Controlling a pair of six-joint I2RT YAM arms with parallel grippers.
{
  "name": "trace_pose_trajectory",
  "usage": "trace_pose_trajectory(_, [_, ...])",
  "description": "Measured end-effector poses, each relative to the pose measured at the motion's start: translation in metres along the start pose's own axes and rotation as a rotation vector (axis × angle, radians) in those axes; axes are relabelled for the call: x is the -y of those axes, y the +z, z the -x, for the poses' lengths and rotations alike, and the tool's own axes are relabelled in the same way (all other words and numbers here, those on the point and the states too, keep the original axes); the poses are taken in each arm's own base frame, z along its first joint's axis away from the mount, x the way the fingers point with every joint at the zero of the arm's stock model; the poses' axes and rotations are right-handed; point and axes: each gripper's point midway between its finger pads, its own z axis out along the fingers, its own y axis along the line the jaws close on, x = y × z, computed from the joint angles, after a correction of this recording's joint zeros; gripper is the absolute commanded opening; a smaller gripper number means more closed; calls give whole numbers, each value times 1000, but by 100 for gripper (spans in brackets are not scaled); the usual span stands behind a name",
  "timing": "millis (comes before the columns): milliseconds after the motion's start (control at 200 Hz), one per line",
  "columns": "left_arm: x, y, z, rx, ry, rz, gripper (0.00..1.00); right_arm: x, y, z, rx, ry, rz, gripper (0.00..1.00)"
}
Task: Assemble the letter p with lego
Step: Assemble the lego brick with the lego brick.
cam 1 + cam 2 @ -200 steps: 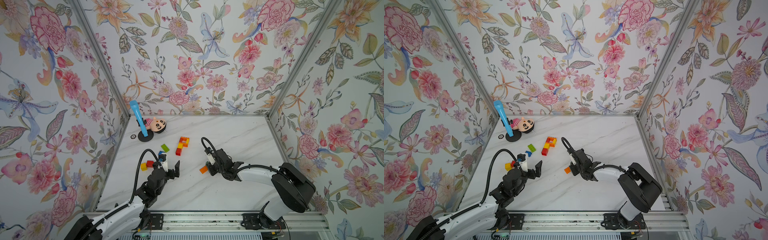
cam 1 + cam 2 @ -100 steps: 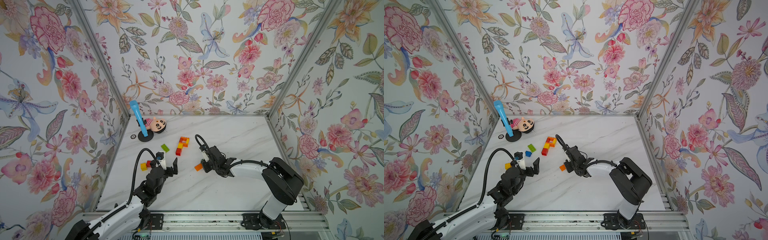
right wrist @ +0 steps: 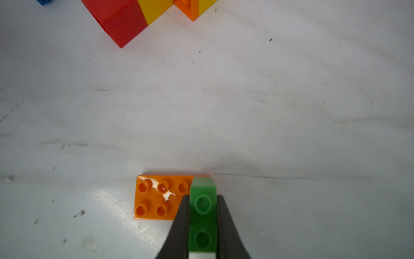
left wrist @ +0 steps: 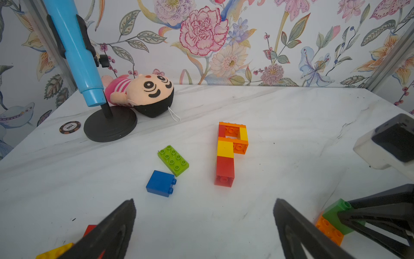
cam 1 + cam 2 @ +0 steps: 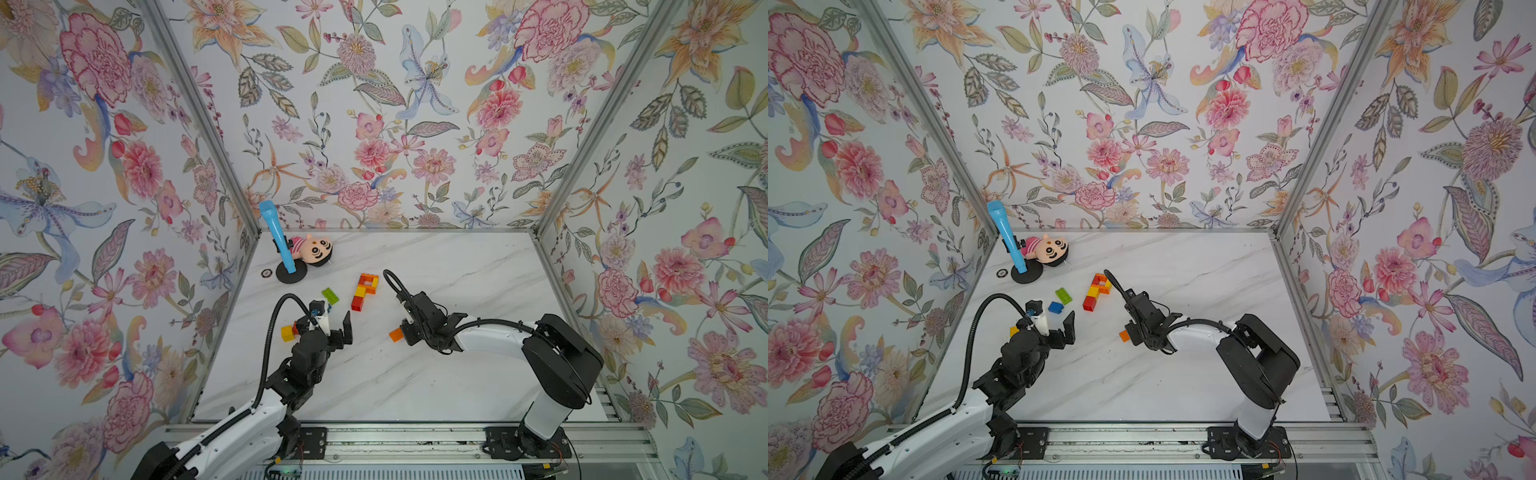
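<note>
I will next move my right gripper back, away from the letter P, to let go of the green brick (image 3: 202, 186) on the bare tabletop, because this clear spot is back of my gripper.
A lego letter P (image 5: 364, 288) of red, yellow and orange bricks lies flat mid-table, also seen in the left wrist view (image 4: 226, 154). My right gripper (image 3: 203, 198) is shut on a small green brick (image 3: 202, 186) stuck onto one end of an orange brick (image 3: 156, 197), low over the table in front of the P. The orange brick (image 5: 396, 335) shows in both top views. My left gripper (image 4: 204, 201) stands open and empty. Beyond it lie a lime brick (image 4: 173, 160) and a blue brick (image 4: 160, 183). Yellow and red bricks (image 5: 287, 332) lie to its left.
A plush doll (image 5: 313, 251) and a blue tube on a black round stand (image 5: 291, 272) sit at the back left, with a small chip (image 5: 266, 273) beside them. Flowered walls close in the table on three sides. The right arm's body (image 5: 557, 361) fills the near right.
My right gripper has carried the green and orange bricks leftward, nearer the table's middle. The left gripper has shifted slightly and stays open.
</note>
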Motion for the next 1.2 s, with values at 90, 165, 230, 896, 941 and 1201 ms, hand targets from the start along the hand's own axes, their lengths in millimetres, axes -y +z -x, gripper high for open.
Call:
trace_pose_trajectory(90, [-3, 2, -1, -5, 1, 10, 99, 4, -7, -8, -15, 18, -11, 0])
trace_pose_trajectory(165, [-5, 5, -2, -24, 11, 23, 99, 8, -13, -16, -27, 43, -18, 0])
trace_pose_trajectory(230, [-5, 11, -3, -46, 22, 36, 99, 11, -18, -22, -34, 67, -22, 0])
trace_pose_trajectory(896, [-40, 76, -28, -399, 52, 214, 99, 17, -62, -48, -25, 143, 15, 57])
trace_pose_trajectory(941, [-44, 80, -32, -431, 60, 228, 98, 18, -67, -45, -7, 148, 23, 59])
trace_pose_trajectory(1201, [-83, 91, -59, -597, 52, 297, 92, 27, -98, -27, 112, 173, 39, 72])
